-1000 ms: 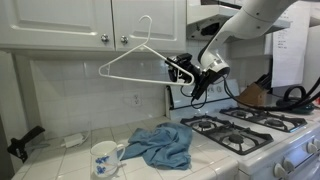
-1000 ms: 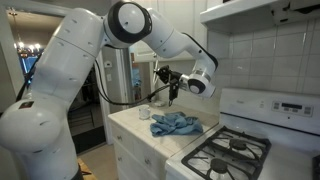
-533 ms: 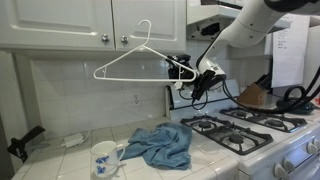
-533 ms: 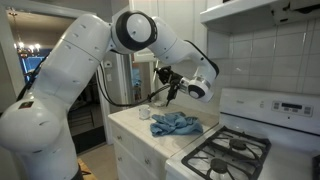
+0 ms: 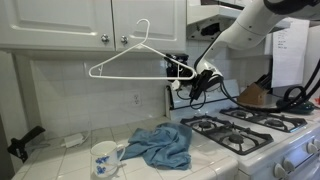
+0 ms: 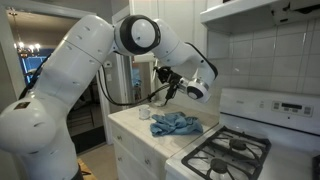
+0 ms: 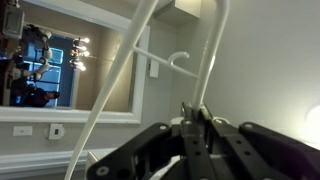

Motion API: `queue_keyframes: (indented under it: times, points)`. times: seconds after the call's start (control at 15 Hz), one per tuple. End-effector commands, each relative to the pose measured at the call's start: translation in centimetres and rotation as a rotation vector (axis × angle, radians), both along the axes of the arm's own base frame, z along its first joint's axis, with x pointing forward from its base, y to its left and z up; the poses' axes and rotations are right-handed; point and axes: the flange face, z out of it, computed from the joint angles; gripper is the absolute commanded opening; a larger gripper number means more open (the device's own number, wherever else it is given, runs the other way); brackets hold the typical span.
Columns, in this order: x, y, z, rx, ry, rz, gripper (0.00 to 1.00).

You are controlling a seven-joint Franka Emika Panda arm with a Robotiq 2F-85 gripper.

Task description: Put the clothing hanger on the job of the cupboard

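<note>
The hanger's hook is higher than the silver knob beside it, so my gripper should next lower and tilt toward the knob, bring the hook onto it and let go.
The clothing hanger [image 5: 114, 59], a thin white wire triangle, hangs in the air in front of the tiled wall, its hook [image 5: 143, 25] up against the white cupboard [image 5: 60, 20]. Two small silver knobs [image 5: 124, 39] [image 5: 103, 39] sit just left of the hook. My gripper [image 5: 190, 75] is shut on the hanger's right corner. In the wrist view the hanger [image 7: 213, 50] runs up from between my shut fingertips [image 7: 197, 112], with its hook [image 7: 180, 58] beyond. The arm reaches over the counter, and my gripper [image 6: 172, 86] shows there too.
A crumpled blue cloth [image 5: 160, 145] and a patterned mug [image 5: 105, 158] lie on the tiled counter below. A white gas stove [image 5: 250, 130] stands to the right, with a brown block [image 5: 255, 95] behind it. A black object [image 5: 25, 142] rests at the counter's far left.
The gripper has turned the hanger a little, so its left tip now reaches further along the wall. The hook stays close to the knobs.
</note>
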Motion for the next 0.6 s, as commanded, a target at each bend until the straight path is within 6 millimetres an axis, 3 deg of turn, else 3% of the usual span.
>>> queue_keyframes:
  times: [0.0, 0.13, 0.2, 0.53]
  points:
    - [0.0, 0.0, 0.1, -0.001, 0.001, -0.002, 0.08]
    - [0.0, 0.0, 0.1, -0.001, 0.001, -0.001, 0.08]
    - [0.0, 0.0, 0.1, -0.001, 0.001, -0.001, 0.02]
    - [0.3, -0.4, -1.6, 0.017, 0.011, 0.015, 0.02]
